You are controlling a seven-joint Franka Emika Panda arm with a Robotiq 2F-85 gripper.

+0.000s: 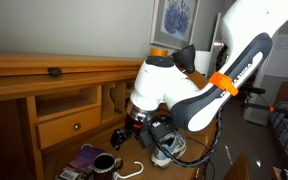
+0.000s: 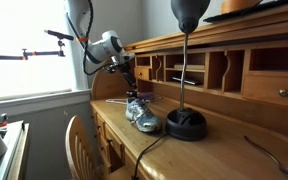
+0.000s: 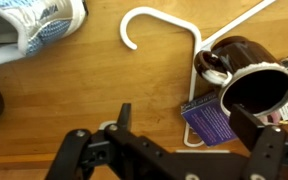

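Note:
My gripper goes toward the right in the wrist view and down onto the mug's rim (image 1: 111,160) (image 3: 225,98) beside the mug's handle next, because the mug's opening faces my gripper's fingers.
My gripper (image 3: 184,120) is open and holds nothing; its black fingers (image 3: 248,124) reach in from the bottom of the wrist view. Just beyond them a purple packet (image 3: 210,120) lies on the wooden desk (image 3: 104,75), touching a dark brown mug (image 3: 246,78) standing upright. A white plastic hanger (image 3: 169,18) curves round behind the mug. A white and blue sneaker (image 3: 39,22) sits at the upper left. In both exterior views the gripper (image 1: 142,124) (image 2: 131,80) hangs a little above the desk, beside the sneaker (image 1: 168,150) (image 2: 141,115).
The desk has a back unit of cubbyholes (image 2: 216,70) and a drawer (image 1: 72,124). A black lamp (image 2: 186,122) stands on the desk in an exterior view, its cord trailing forward. A wooden chair (image 2: 80,142) sits at the desk's front edge.

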